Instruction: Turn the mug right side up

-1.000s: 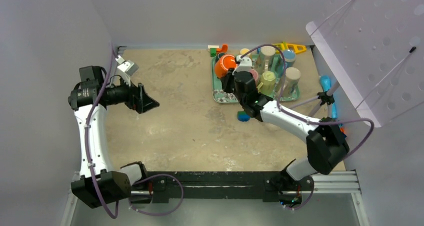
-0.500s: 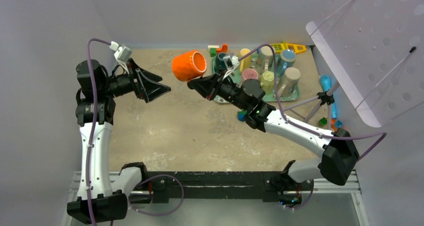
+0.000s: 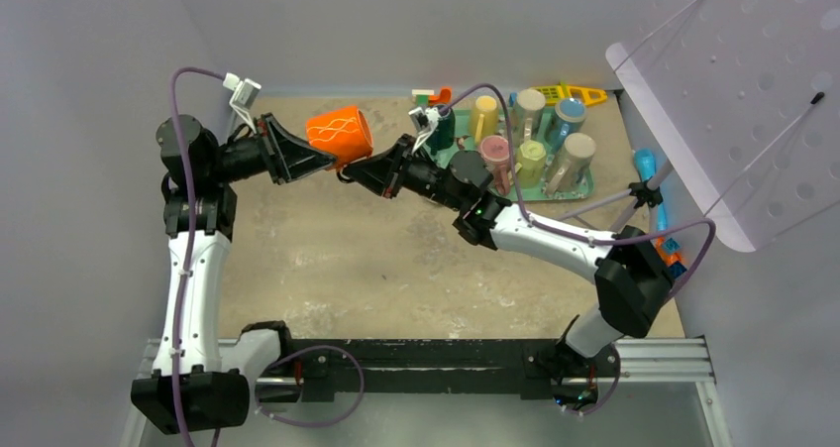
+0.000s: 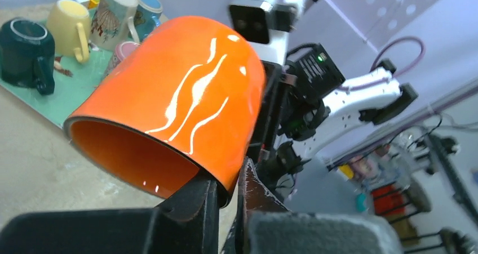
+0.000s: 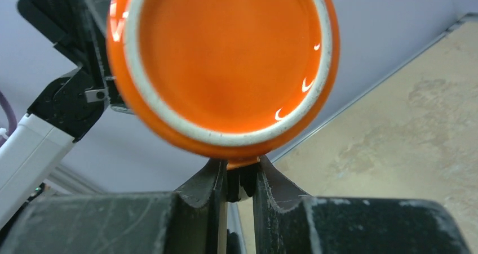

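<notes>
Next, my left gripper moves down and left in the top view, turns the mug's opening up and releases, as bare tabletop lies below that way.
The orange mug hangs in the air over the back part of the table, left of centre, lying tilted on its side with its mouth toward the left arm. My left gripper is shut on the mug's rim, one finger inside the mouth and one outside. My right gripper comes in from the right and is shut on the mug's handle. The right wrist view shows the mug's round base straight above the right gripper, which pinches the handle stub. Most of the handle is hidden.
A green tray at the back right holds several upside-down mugs, among them a dark green one and a yellow one. A white perforated board leans at the right. Small toys lie along the back wall.
The right arm carried the mug left and turned its mouth toward the left arm. The left gripper, open before, has closed on the mug's rim.
</notes>
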Tool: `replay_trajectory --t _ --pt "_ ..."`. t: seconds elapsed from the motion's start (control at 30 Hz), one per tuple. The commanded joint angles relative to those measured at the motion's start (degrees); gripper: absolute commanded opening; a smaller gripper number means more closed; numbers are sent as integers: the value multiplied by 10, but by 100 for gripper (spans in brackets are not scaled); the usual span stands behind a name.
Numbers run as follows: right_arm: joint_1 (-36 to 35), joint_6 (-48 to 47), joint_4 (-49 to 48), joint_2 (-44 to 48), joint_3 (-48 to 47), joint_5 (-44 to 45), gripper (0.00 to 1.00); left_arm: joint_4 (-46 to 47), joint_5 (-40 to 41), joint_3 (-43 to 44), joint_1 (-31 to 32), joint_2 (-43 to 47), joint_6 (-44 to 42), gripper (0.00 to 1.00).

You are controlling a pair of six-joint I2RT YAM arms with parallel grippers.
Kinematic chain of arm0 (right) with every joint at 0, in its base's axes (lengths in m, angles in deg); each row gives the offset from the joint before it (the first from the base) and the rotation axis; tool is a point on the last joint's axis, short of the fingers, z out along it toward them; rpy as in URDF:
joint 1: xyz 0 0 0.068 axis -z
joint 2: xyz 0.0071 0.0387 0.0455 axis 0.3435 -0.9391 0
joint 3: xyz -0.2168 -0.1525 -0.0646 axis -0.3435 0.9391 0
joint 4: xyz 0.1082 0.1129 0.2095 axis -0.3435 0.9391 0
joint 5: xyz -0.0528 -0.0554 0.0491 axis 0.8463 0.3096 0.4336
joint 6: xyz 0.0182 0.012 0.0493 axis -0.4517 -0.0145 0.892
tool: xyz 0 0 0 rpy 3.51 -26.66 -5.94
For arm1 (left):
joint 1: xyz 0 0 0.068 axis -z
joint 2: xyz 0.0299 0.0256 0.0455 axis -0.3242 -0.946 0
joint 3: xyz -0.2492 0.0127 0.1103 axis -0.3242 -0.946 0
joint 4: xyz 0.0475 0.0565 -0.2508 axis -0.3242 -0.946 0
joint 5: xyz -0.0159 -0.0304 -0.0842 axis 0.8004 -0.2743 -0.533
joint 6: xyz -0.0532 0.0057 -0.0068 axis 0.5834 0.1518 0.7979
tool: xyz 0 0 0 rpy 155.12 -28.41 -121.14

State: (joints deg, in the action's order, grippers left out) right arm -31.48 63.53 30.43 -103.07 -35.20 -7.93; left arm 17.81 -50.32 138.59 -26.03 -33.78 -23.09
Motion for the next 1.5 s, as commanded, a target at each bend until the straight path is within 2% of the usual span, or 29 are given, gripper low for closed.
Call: replay_trajectory --t 0.0,0.03,0.07,0.13,0.2,0.27,0.4,0.53,0.63,0.73,1.0,1.2,1.3,1.47 --pt "-8 -15 -18 1 -53 -30 7 34 -10 6 7 8 0 0" --pt "-5 -35 32 2 -58 -15 23 -38 5 25 6 6 -62 0" --pt "-2 -59 77 5 -63 1 34 -150 41 55 7 -2 -147 0" --pt "4 -122 174 16 -73 41 52 -351 170 127 6 -36 -321 0" --pt "18 -166 262 22 -79 73 65 -442 295 167 6 -74 -444 0" --pt "41 -192 353 23 -84 109 70 -479 393 178 6 -109 -535 0" --pt "103 -219 456 26 -64 172 72 -529 506 186 6 -180 -655 0" --pt "131 -244 579 -4 -86 357 72 -600 577 247 7 -292 -724 0" --pt "158 -258 640 -42 -100 427 73 -606 639 281 7 -360 -751 0" --pt "201 -259 647 -54 -87 430 73 -624 691 342 7 -436 -762 0" --pt "290 -283 556 -59 -34 341 71 -676 703 485 9 -598 -782 0" --pt "306 -298 547 -105 -50 326 60 -691 701 519 9 -650 -792 0" --pt "310 -296 547 -110 -48 323 44 -679 686 510 9 -648 -799 14" --pt "310 -298 543 -109 -36 311 40 -657 679 508 9 -630 -793 39"
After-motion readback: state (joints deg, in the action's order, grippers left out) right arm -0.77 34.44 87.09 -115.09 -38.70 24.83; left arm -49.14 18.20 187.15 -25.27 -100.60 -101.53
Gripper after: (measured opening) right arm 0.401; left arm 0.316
